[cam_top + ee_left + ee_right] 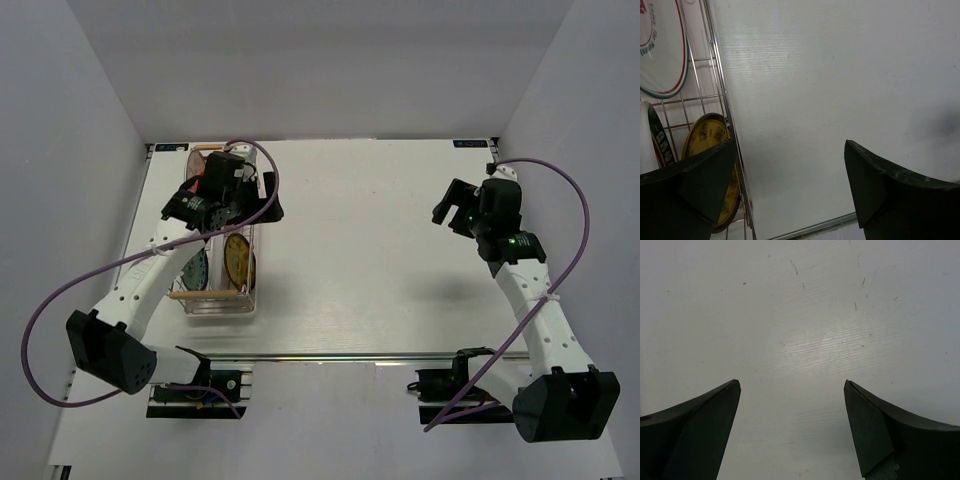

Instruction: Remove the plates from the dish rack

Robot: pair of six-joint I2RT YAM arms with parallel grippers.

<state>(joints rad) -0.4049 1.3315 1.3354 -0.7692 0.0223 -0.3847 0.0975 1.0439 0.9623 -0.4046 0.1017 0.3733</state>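
Observation:
My left gripper descends back and to its left in the top view next, turning to straddle the yellow plate's upper rim [227, 258] [689, 139] below it that way.
The dish rack [207, 294], silver wire with wooden rod handles, stands at the table's left side. In it I see a yellow patterned plate [238, 258], a teal-blue plate [194, 271] and an orange-red plate [198, 160] at the far end. My left gripper [262, 208] is open and empty above the rack's right wall. In the left wrist view, that gripper [790, 145] hangs over bare table just right of the rack wire [720, 75], with the yellow plate [705, 137], a white plate with a green and red rim band [660, 50] and another white plate [652, 145] beside it. My right gripper [450, 212] is open and empty over bare table [792, 382].
White walls enclose the table on the left, back and right. A metal rail [380, 355] runs along the near edge in front of the arm bases. Purple cables loop from both arms.

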